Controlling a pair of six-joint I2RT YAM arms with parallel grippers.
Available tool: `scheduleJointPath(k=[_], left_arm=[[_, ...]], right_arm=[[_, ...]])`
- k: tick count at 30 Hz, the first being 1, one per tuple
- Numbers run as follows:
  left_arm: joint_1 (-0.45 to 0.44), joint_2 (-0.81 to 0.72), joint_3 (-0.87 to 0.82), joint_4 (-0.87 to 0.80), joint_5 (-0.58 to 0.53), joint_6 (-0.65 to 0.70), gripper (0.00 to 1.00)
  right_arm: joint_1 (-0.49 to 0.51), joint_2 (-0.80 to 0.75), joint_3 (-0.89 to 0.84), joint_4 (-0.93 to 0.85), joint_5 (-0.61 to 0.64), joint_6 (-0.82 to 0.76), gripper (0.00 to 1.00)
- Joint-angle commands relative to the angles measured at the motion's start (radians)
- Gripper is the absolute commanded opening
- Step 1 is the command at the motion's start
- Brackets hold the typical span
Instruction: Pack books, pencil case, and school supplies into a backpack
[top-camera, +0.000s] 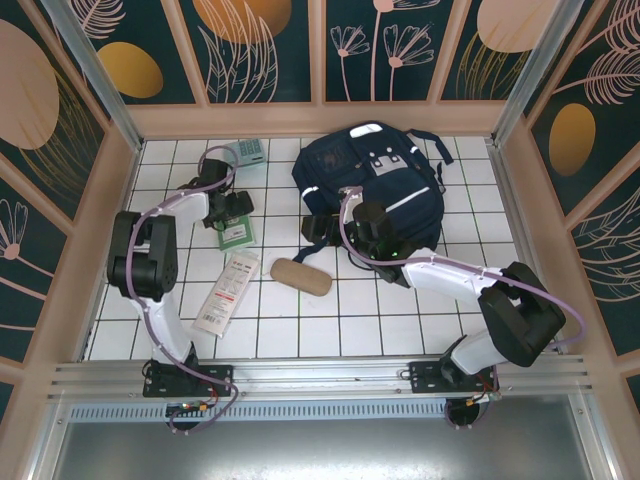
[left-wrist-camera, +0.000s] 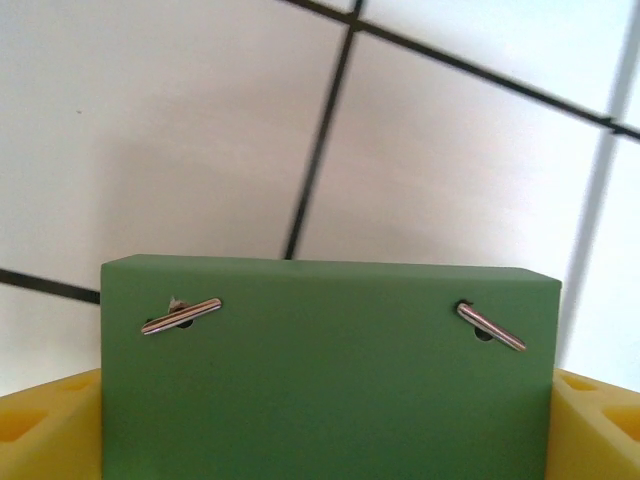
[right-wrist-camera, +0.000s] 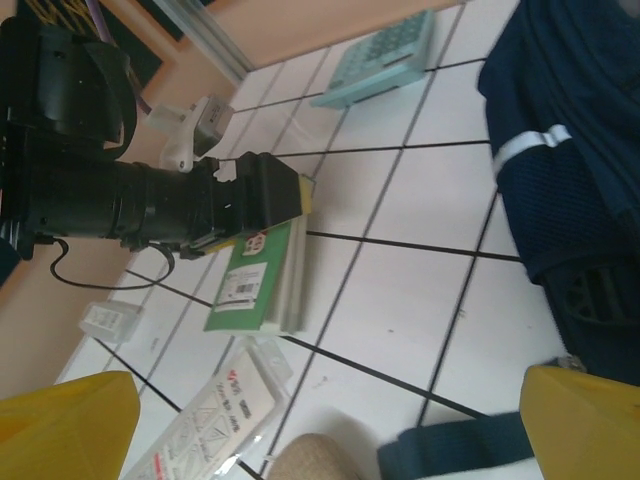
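Note:
Next, the right gripper moves across the tiles toward the small green book, onto the page edge (top-camera: 253, 235) (right-wrist-camera: 286, 290) my left gripper leaves uncovered.
My left gripper holds the small green book (top-camera: 236, 234) just above the white tiles left of the navy backpack (top-camera: 375, 185). My left gripper (top-camera: 230, 212) sits over the book's far end. In the left wrist view the green book (left-wrist-camera: 330, 370) spans the whole gap between the yellow fingers (left-wrist-camera: 40, 425), which press against both of its edges. My right gripper (top-camera: 322, 230) hovers open at the backpack's near-left corner with nothing between its fingers (right-wrist-camera: 65, 430). The tan pencil case (top-camera: 300, 276) lies just below it. The white packet with red print (top-camera: 228, 290) and the teal calculator (top-camera: 250, 152) rest on the tiles.
A dark backpack strap (right-wrist-camera: 455, 455) trails on the floor next to the pencil case (right-wrist-camera: 315, 462). Dark patterned walls with an aluminium frame (top-camera: 120, 130) close in the tiled floor. Open tiles lie in front of the packet and the pencil case.

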Motion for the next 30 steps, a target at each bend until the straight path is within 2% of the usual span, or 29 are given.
scheduleJointPath(k=[1,7,15,19,22,26,30], left_arm=[[-0.013,-0.100,-0.021,0.097,0.123,-0.101,0.73],[-0.069,-0.169,-0.022,0.157,0.193,-0.179,0.74],[-0.131,-0.245,-0.008,0.191,0.264,-0.222,0.73],[-0.147,-0.271,-0.019,0.199,0.279,-0.239,0.73],[-0.152,-0.287,-0.022,0.197,0.291,-0.242,0.73],[-0.161,-0.302,-0.034,0.200,0.296,-0.245,0.74],[-0.174,-0.294,-0.030,0.199,0.299,-0.249,0.74]], right_arm=[[-0.001,0.038,-0.016,0.140,-0.076,0.034,0.95],[0.011,0.131,-0.015,0.311,-0.167,0.056,0.90],[0.015,0.232,0.019,0.447,-0.230,0.001,0.93],[0.013,0.278,0.063,0.446,-0.251,0.004,0.94],[-0.008,0.295,0.073,0.448,-0.221,0.002,0.97],[-0.051,0.315,0.085,0.489,-0.276,0.043,0.98],[-0.047,0.338,0.114,0.526,-0.358,0.038,0.98]])
